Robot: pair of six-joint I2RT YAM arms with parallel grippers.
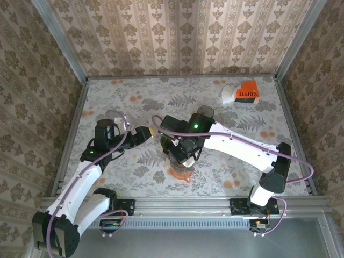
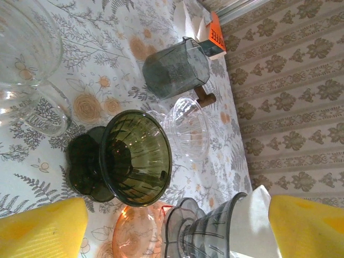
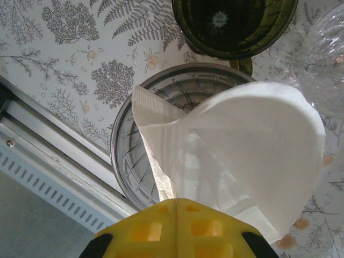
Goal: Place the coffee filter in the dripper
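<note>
The filter [image 3: 244, 153] still sticks up out of the grey dripper, so the robot's right gripper will next lower it toward the dripper [image 3: 178, 92] and release the filter.
My right gripper [image 3: 177, 210] is shut on the white paper coffee filter [image 3: 244, 153]. The filter hangs opened out into the mouth of the grey ribbed dripper [image 3: 131, 145]. In the left wrist view the filter [image 2: 251, 219] sticks out of the top of that grey dripper [image 2: 207, 232], which stands just over an orange glass piece [image 2: 134, 232]. My left gripper [image 2: 177, 217] is open, with its yellow fingers [image 2: 45, 226] either side of the view and nothing between them. From above, the right gripper [image 1: 184, 155] hovers over the cluster of drippers and the left gripper [image 1: 149, 133] is just to their left.
A dark green dripper [image 2: 134, 157], a clear glass dripper [image 2: 188, 126] and a grey cup [image 2: 174, 67] stand close behind the grey one. A glass carafe [image 2: 27, 64] is at the left. An orange coffee box [image 1: 247, 92] lies at the back right. The table's metal front rail [image 3: 48, 161] is near.
</note>
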